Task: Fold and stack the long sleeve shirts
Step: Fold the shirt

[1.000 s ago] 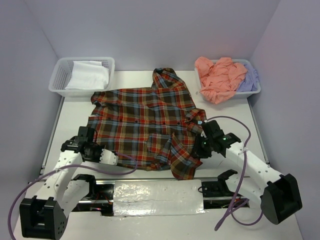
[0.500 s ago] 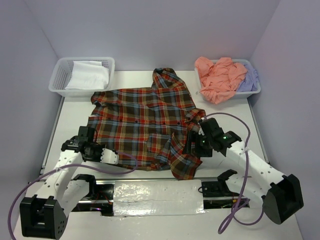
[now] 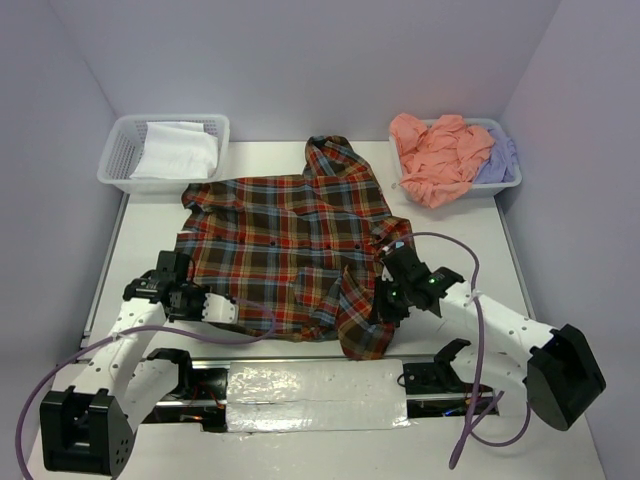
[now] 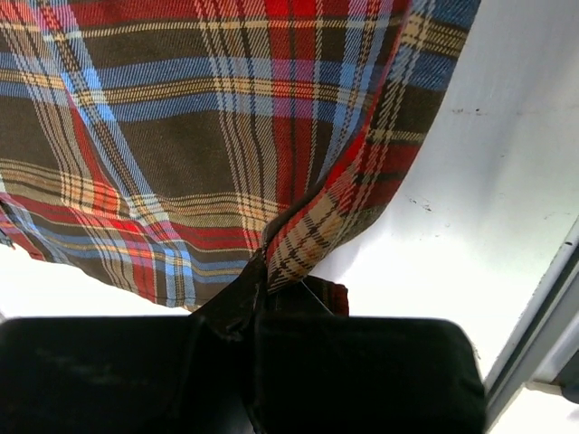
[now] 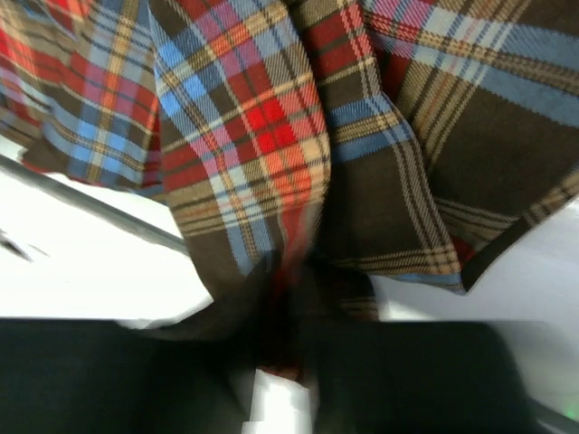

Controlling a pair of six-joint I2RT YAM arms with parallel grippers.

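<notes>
The left gripper carries the pinched hem outward onto the side of the plaid shirt next and releases it, because the shirt's body lies spread flat there.
The plaid shirt [image 3: 290,230] lies spread across the middle of the table, collar toward the right. My left gripper [image 3: 208,306] is at its near left hem, shut on a pinch of plaid cloth [image 4: 298,244]. My right gripper [image 3: 388,300] is at the near right flap, where the plaid cloth [image 5: 271,181] bunches and runs down between its shut fingers; that view is blurred. The salmon-pink shirt [image 3: 438,155] and the lavender one [image 3: 500,155] are heaped in the back right basket.
A white lattice basket [image 3: 118,150] at the back left holds a folded white cloth [image 3: 182,150]. Another basket [image 3: 512,183] stands at the back right. A shiny strip [image 3: 315,395] runs along the near edge between the arm bases.
My right gripper has slid left and nearer along the shirt's right flap, opened and closed again on the cloth; the flap has bunched leftward. The left arm has held still.
</notes>
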